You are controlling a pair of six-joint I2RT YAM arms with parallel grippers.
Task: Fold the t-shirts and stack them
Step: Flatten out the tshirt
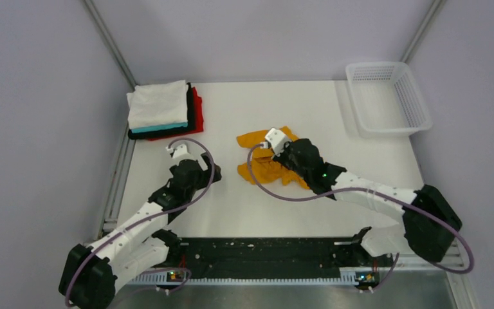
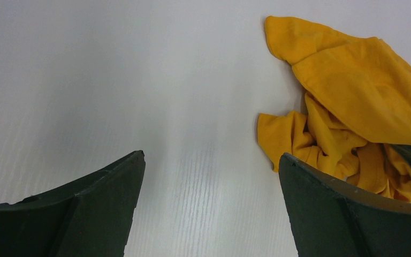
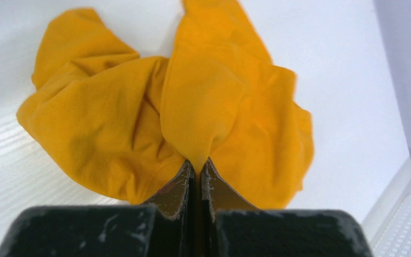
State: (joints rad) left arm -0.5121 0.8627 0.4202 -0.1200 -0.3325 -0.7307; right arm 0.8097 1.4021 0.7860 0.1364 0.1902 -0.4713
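Note:
The shirt's corner nearest the stack sticks out free, so the robot's left gripper should move outward, to the right in the top view, and down onto that corner.
The orange-yellow t-shirt lies crumpled in the middle of the table; it also shows in the left wrist view and the right wrist view. My right gripper is shut on a fold of it, over the shirt in the top view. My left gripper is open and empty above bare table, left of the shirt, also in the top view. A folded stack sits at the back left: a white shirt on teal, black and red ones.
A white plastic mesh basket stands at the back right corner. The table's left edge has a metal rail. Purple cables loop from both arms over the table.

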